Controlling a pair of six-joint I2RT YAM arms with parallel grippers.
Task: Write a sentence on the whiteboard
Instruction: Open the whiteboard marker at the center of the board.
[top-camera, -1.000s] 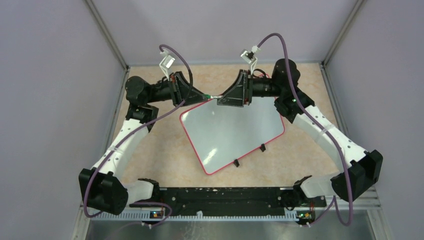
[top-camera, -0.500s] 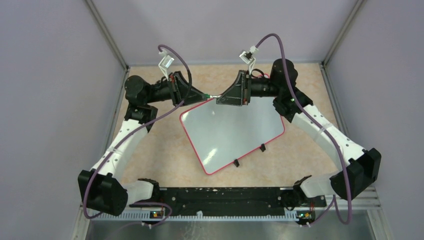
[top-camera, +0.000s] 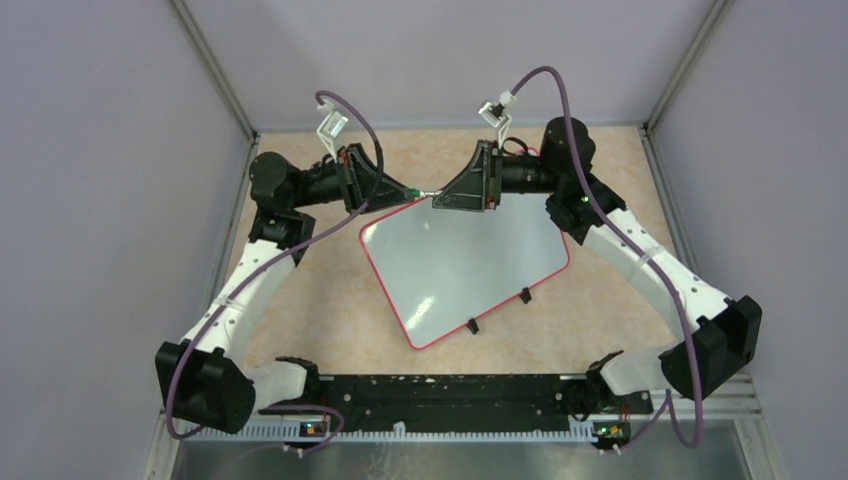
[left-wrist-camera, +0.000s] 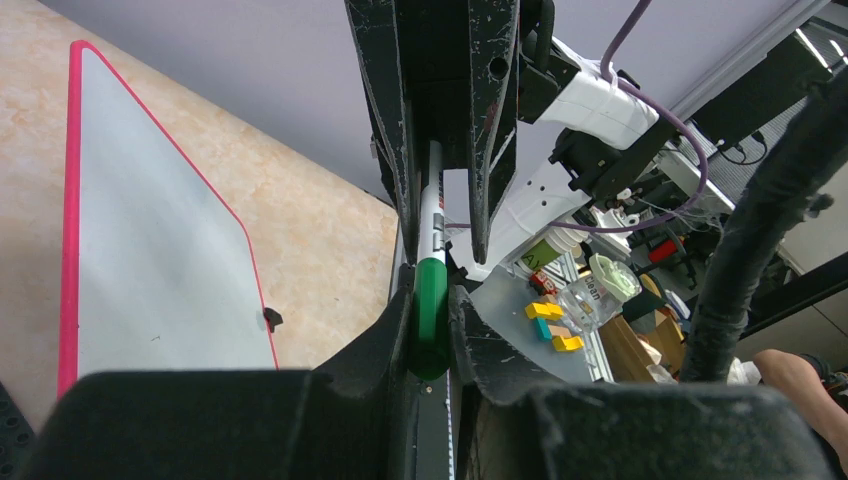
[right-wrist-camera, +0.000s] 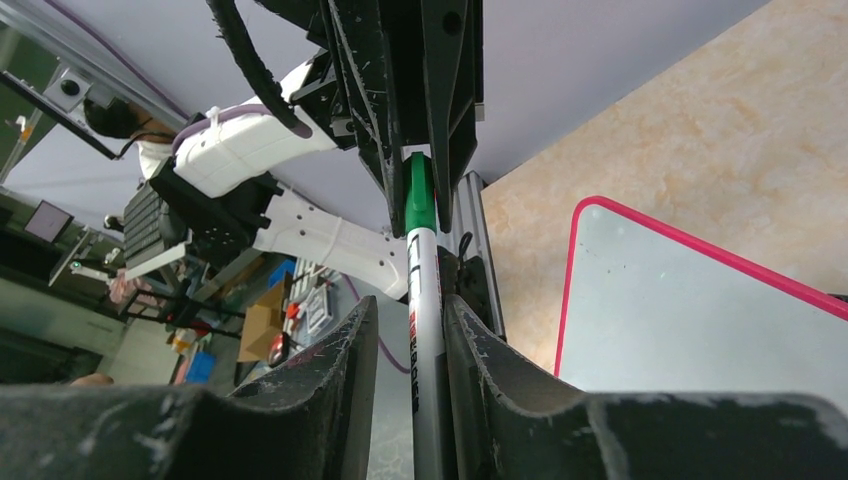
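Note:
The left gripper goes left in the top view and down next to release the marker's green cap, since bare table beside the whiteboard lies below it there.
The whiteboard (top-camera: 470, 265) lies tilted on the beige table, white with a red-pink rim, and no sentence shows on it. Above its far long edge, near the middle, a marker (top-camera: 425, 193) hangs level between my two grippers, which face each other. My left gripper (left-wrist-camera: 430, 300) is shut on the marker's green cap (left-wrist-camera: 431, 310). My right gripper (right-wrist-camera: 412, 305) is closed around the white barrel (right-wrist-camera: 425, 290); one finger presses it and a thin gap shows beside the other. In the top view the left gripper (top-camera: 408, 191) and the right gripper (top-camera: 440, 196) almost meet.
Two black clips (top-camera: 524, 295) (top-camera: 472, 326) sit on the board's near edge. Grey walls and metal posts close in the table on three sides. Both arms arch over the table's left and right margins. Yellow bricks (left-wrist-camera: 548, 312) lie outside the cell.
My right gripper has slid a little left along the marker and closed in on the barrel. The left gripper and the board have not moved.

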